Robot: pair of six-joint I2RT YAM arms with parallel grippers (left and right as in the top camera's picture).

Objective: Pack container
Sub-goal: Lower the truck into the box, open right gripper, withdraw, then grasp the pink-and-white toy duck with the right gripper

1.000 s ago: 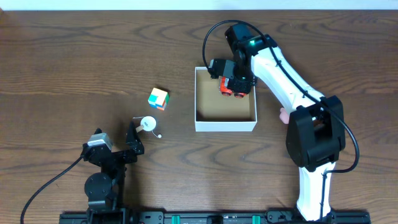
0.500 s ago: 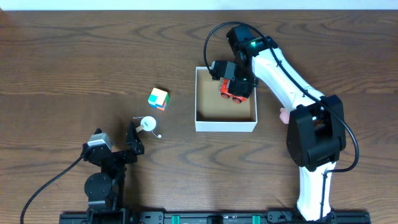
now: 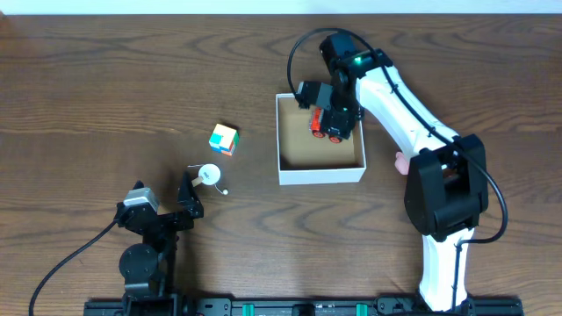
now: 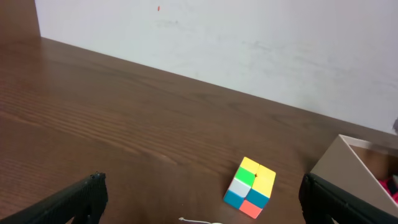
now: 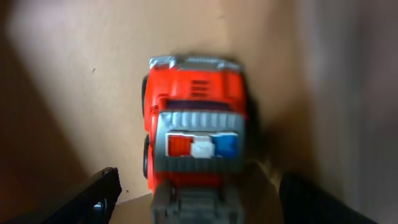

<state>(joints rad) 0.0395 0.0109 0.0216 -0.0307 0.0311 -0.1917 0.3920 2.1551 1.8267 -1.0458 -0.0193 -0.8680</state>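
Observation:
The soft toy's pink end (image 3: 401, 162) is outside the container (image 3: 320, 174), to the right of my right gripper in the overhead view, so I need to go up over the container's side and move down there.
The container (image 3: 320, 174), a shallow white box with a brown inside, sits right of centre; its corner shows in the left wrist view (image 4: 354, 158). A red toy truck (image 3: 332, 128) lies inside it at the far right. My right gripper (image 3: 330, 118) hangs over the truck, open. In the right wrist view (image 5: 199, 199) the fingers stand wide on both sides of the truck (image 5: 194, 143), with gaps to it. My left gripper (image 3: 186, 200) is open and empty near the front left, its fingers at the edges of the left wrist view (image 4: 202, 199).
A multicoloured cube (image 3: 223, 139) lies left of the container and shows in the left wrist view (image 4: 251, 186). A small white ball with a string (image 3: 209, 174) lies just ahead of the left gripper. A small pink object (image 3: 400, 161) peeks from behind the right arm.
The right gripper has shifted slightly with the truck inside the container. The container has shifted slightly right. The left arm has not moved.

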